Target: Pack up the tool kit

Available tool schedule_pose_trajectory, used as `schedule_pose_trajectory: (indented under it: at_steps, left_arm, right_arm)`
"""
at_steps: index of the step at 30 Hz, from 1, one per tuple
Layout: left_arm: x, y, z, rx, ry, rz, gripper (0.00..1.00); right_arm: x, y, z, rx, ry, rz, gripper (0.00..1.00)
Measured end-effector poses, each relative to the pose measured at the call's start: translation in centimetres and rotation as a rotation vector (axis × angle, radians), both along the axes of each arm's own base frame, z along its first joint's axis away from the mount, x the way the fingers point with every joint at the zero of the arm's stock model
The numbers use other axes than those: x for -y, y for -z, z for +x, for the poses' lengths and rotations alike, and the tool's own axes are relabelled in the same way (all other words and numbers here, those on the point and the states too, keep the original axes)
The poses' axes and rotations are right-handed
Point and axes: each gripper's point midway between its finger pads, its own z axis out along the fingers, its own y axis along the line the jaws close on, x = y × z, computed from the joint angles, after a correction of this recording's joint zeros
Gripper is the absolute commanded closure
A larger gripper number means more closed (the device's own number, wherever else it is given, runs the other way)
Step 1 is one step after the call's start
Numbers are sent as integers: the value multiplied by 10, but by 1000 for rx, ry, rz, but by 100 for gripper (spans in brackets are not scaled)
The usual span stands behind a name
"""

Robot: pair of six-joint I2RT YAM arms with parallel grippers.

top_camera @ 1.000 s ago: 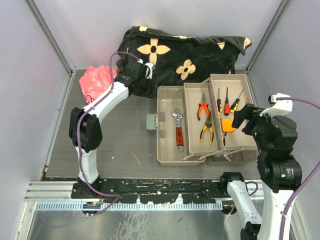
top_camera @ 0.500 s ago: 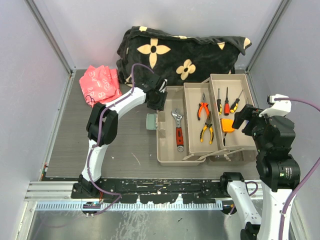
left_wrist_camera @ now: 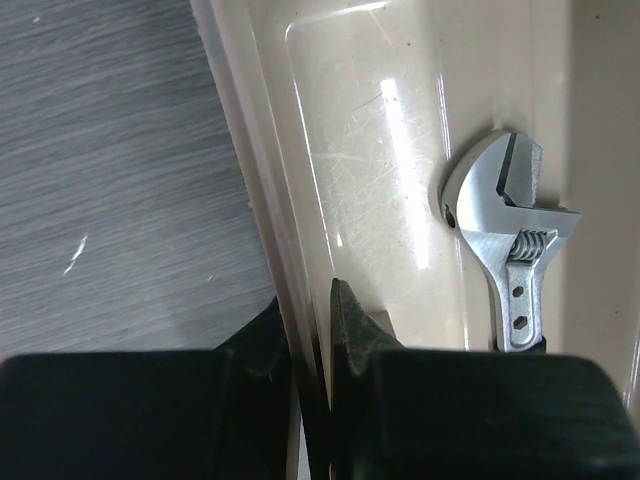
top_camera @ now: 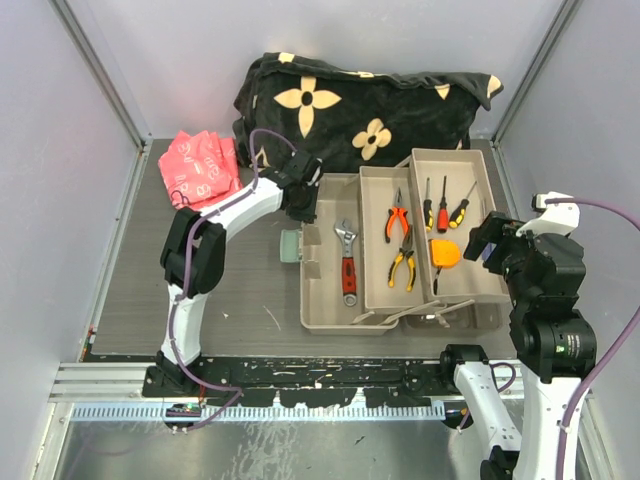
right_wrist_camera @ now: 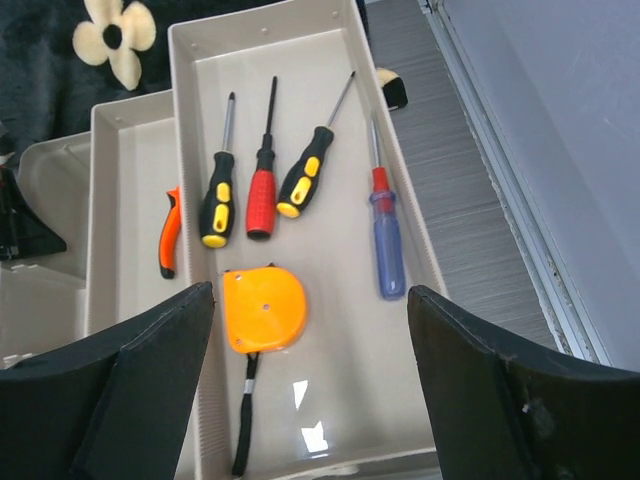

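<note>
I need to drag the side of the tray in my left gripper toward the red plastic bag (top_camera: 205, 168) next and then let go of it, because the tool kit is close to the opposite frame post.
The tool kit's beige fold-out trays (top_camera: 305, 270) lie open on the table. They hold a red-handled wrench (top_camera: 347, 262), two pliers (top_camera: 397, 222), several screwdrivers (top_camera: 442, 212) and an orange tape measure (top_camera: 444, 254). My left gripper (top_camera: 302, 205) is at the left tray's far left corner. In the left wrist view it (left_wrist_camera: 318, 300) is shut on the tray wall (left_wrist_camera: 262, 190), one finger outside and one inside, with the wrench head (left_wrist_camera: 508, 225) to its right. My right gripper (right_wrist_camera: 310, 292) hangs open above the right tray, over the tape measure (right_wrist_camera: 264, 308) and beside a blue screwdriver (right_wrist_camera: 386, 240).
A black flower-patterned blanket (top_camera: 360, 110) lies along the back, touching the trays' far edge. A red plastic bag (top_camera: 198, 168) sits at the back left. A grey-green latch (top_camera: 290, 245) sticks out from the left tray's side. Metal frame posts bound both sides.
My left gripper came down to the left tray's corner and shut on its wall. The whole tool kit has slid a little to the left. The right arm stayed put.
</note>
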Motion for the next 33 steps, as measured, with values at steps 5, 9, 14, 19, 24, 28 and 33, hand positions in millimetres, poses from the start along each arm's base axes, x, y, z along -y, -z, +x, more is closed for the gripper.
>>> schedule_pose_trajectory:
  at_steps: [5, 9, 14, 19, 24, 28, 33]
  left_arm:
    - [-23, 0, -5, 1, 12, 40, 95]
    - [-45, -1, -10, 2, 25, 81, 95]
    - [-72, -2, -14, -6, 15, 111, 96]
    - [-96, -1, -11, -9, -8, 126, 96]
    - [-127, 5, -9, -27, -45, 144, 96]
    - [-146, 8, -8, -41, -68, 145, 94]
    - [-153, 8, -7, -45, -66, 137, 80]
  right_arm:
    - [1, 1, -1, -1, 3, -1, 17]
    - [1, 0, -3, 8, 5, -2, 17]
    - [1, 0, -3, 7, 7, -2, 17]
    - [2, 3, -4, 7, 10, -3, 17]
    - [2, 13, -4, -16, 11, -3, 17]
    - [2, 25, -2, -47, 10, -2, 17]
    - [0, 50, 6, -123, -2, 5, 17]
